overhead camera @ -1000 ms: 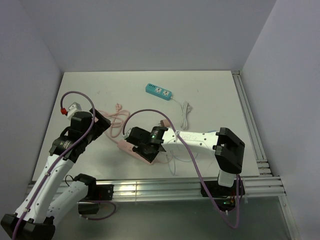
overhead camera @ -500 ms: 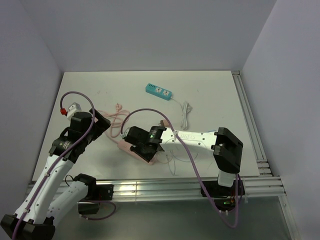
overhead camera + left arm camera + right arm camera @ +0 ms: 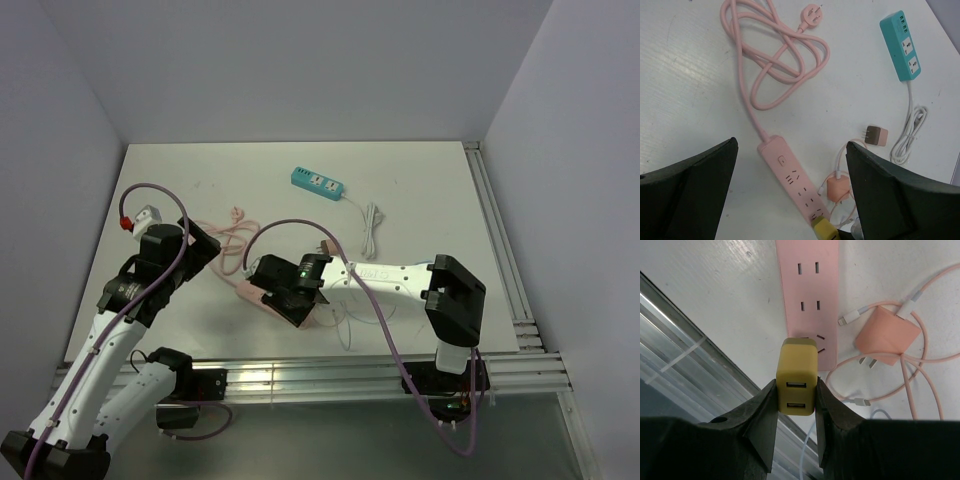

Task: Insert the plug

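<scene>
My right gripper lowers the yellow plug onto the power strip's last socket next and releases, as that socket lies just below the gripper, its slots showing beside the plug.
My right gripper is shut on a yellow two-port USB plug, one finger on each side. The plug stands over the near end of the pink power strip, covering part of the last socket. Its prongs are hidden, so I cannot tell whether they are in the slots. In the top view the right gripper covers that end of the strip. The left wrist view shows the strip with the yellow plug at its lower end. My left gripper hangs open above the strip, holding nothing.
The strip's pink cord lies coiled beyond it. A pink charger with a thin pink cable lies beside the strip's end, and a small brown-and-pink adapter lies further off. A teal power strip with a white cable sits at the back. Metal rails run along the front edge.
My right gripper has shifted a little to the left with the yellow plug. The left arm has not moved.
</scene>
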{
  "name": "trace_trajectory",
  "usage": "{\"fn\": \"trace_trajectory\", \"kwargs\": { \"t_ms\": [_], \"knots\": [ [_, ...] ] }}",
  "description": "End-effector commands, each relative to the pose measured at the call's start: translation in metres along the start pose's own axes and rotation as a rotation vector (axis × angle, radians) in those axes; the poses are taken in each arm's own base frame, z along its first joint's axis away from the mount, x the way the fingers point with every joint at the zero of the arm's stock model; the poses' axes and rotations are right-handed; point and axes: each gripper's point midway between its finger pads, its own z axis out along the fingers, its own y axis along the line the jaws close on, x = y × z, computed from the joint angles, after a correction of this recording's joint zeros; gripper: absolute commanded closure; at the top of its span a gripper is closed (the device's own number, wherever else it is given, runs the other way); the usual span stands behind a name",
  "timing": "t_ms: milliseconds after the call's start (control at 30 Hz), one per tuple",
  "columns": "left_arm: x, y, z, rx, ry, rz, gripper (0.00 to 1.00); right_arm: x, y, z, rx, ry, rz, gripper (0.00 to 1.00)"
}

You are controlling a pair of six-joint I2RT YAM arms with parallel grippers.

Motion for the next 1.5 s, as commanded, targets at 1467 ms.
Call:
{"fn": "trace_trajectory", "kwargs": {
  "t_ms": [1467],
  "knots": [
    [-0.006,-0.003,-0.009,0.034,-0.024,0.010,0.06,0.104,-0.023,0.099,0.139,0.213,0.131,1.00]
  ]
}}
